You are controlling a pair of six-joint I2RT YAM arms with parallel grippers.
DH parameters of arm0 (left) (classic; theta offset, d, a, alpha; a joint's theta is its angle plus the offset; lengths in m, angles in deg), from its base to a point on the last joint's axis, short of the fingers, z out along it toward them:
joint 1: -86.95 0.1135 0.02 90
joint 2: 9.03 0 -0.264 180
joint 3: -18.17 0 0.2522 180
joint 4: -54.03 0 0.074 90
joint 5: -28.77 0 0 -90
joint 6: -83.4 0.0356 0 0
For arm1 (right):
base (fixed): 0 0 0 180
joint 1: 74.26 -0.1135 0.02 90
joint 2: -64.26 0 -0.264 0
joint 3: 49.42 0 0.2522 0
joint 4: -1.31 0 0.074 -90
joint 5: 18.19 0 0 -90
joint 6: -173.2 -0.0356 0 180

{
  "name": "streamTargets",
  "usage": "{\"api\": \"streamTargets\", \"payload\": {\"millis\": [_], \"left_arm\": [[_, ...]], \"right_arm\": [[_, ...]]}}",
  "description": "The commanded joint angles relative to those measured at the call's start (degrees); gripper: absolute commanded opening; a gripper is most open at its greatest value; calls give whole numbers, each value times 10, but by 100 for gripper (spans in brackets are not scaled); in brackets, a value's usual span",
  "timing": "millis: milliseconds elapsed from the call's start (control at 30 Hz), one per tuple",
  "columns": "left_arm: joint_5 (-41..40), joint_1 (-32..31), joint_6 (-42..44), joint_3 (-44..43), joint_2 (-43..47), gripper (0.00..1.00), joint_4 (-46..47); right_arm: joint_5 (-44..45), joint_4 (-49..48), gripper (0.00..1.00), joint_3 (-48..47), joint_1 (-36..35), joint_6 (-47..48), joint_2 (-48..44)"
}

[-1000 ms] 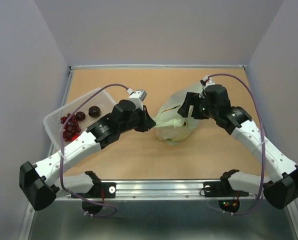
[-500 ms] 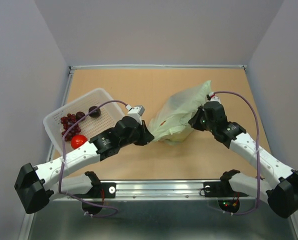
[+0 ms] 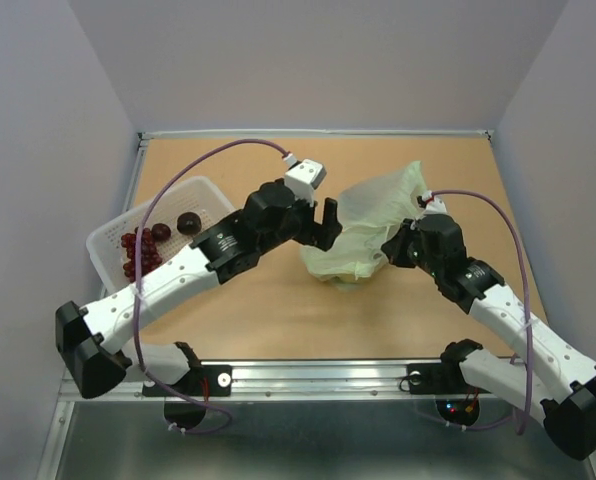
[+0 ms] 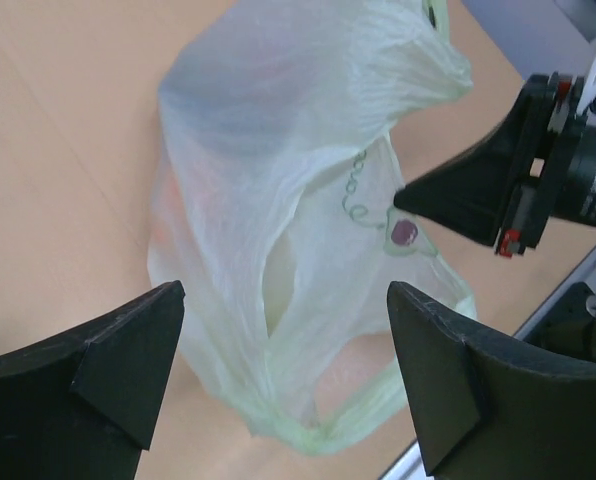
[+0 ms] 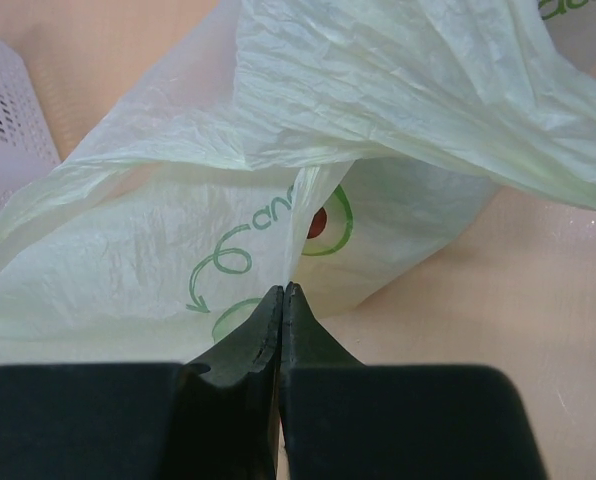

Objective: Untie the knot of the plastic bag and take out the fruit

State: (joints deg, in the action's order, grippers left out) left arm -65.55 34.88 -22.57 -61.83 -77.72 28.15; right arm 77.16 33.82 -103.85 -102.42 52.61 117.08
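Next, the left gripper brings its open fingers down onto the bag's basket-side rim (image 4: 266, 292) below and closes, to hold that side of the bag's opening.
The pale green plastic bag (image 3: 366, 222) lies crumpled mid-table, its far corner lifted. My left gripper (image 3: 329, 217) hovers open at its left side; in the left wrist view the fingers (image 4: 128, 365) stand wide apart above the plastic bag (image 4: 278, 200), touching nothing. My right gripper (image 5: 283, 295) is shut on a fold of the plastic bag (image 5: 158, 250), by its printed logo. The right gripper (image 3: 391, 244) sits at the bag's right edge. Fruit (image 4: 168, 215) shows only as faint orange tints through the plastic. A bunched end with a thin strip loop (image 4: 308, 435) may be the knot; I cannot tell.
A white basket (image 3: 108, 238) stands at the left, tilted, holding a red grape bunch (image 3: 138, 255) and two dark round fruits (image 3: 174, 227). The left forearm crosses above its near side. A raised rim borders the brown table; the metal rail runs along the near edge.
The left gripper let go of the bag, opened wide and rose toward the back right. The right gripper shut on the bag and drew back to the near right, stretching it.
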Motion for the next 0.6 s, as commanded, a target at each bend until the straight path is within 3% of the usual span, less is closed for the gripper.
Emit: {"api": "streamTargets", "payload": {"millis": [0,133,400,500,567], "left_arm": [[18,-2,115,-81,-92,94,-4],[32,-3,175,-150,-203,93,-25],[28,-7,221,-236,-310,92,-32],[-25,-6,200,-241,-332,86,0],[-64,0,183,-240,-340,76,16]], "right_arm": [[-10,-28,0,15,1,18,-24],[-21,-30,0,14,1,15,-23],[-31,-38,0,12,1,18,-18],[-33,-38,0,14,1,18,-23],[-33,-38,0,18,1,17,-27]]}}
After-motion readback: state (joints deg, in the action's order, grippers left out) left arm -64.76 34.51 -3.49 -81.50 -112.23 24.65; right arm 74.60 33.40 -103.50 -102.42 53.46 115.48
